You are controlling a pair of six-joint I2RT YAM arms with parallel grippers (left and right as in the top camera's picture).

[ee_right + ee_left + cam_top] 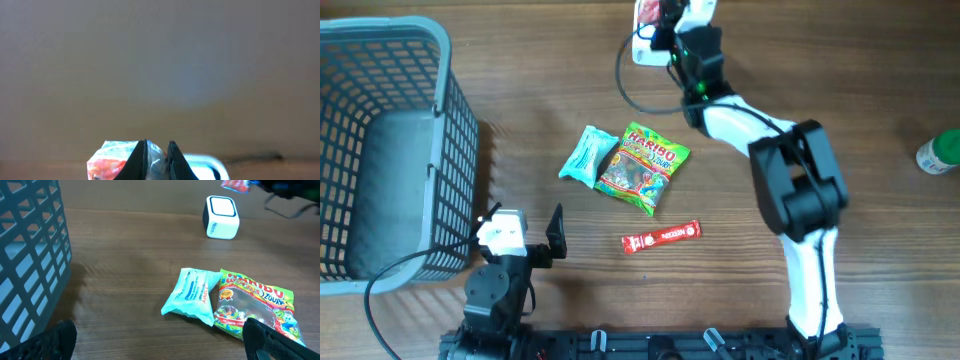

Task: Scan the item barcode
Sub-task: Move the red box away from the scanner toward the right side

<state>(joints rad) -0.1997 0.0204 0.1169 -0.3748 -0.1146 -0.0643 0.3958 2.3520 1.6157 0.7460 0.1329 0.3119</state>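
Note:
The packet will go away from the scanner and down onto the table (880,149) beside the green-capped bottle, carried by my right gripper.
My right gripper (658,25) is at the far edge of the table, shut on the item, a small red-and-white packet (647,14). It holds the packet just above the white box-shaped scanner (645,50). In the right wrist view the packet (107,157) is pinched between the dark fingers (140,160), with the scanner's white edge (200,167) behind them. The left wrist view shows the scanner (221,224) far off and the packet (235,184) above it. My left gripper (523,225) rests near the front edge, open and holding nothing (160,340).
A grey mesh basket (445,100) fills the left side. A teal packet (588,155) and a Haribo bag (642,165) lie mid-table, touching each other. A red stick pack (662,236) lies nearer the front. A green-capped bottle (940,152) sits at the right edge.

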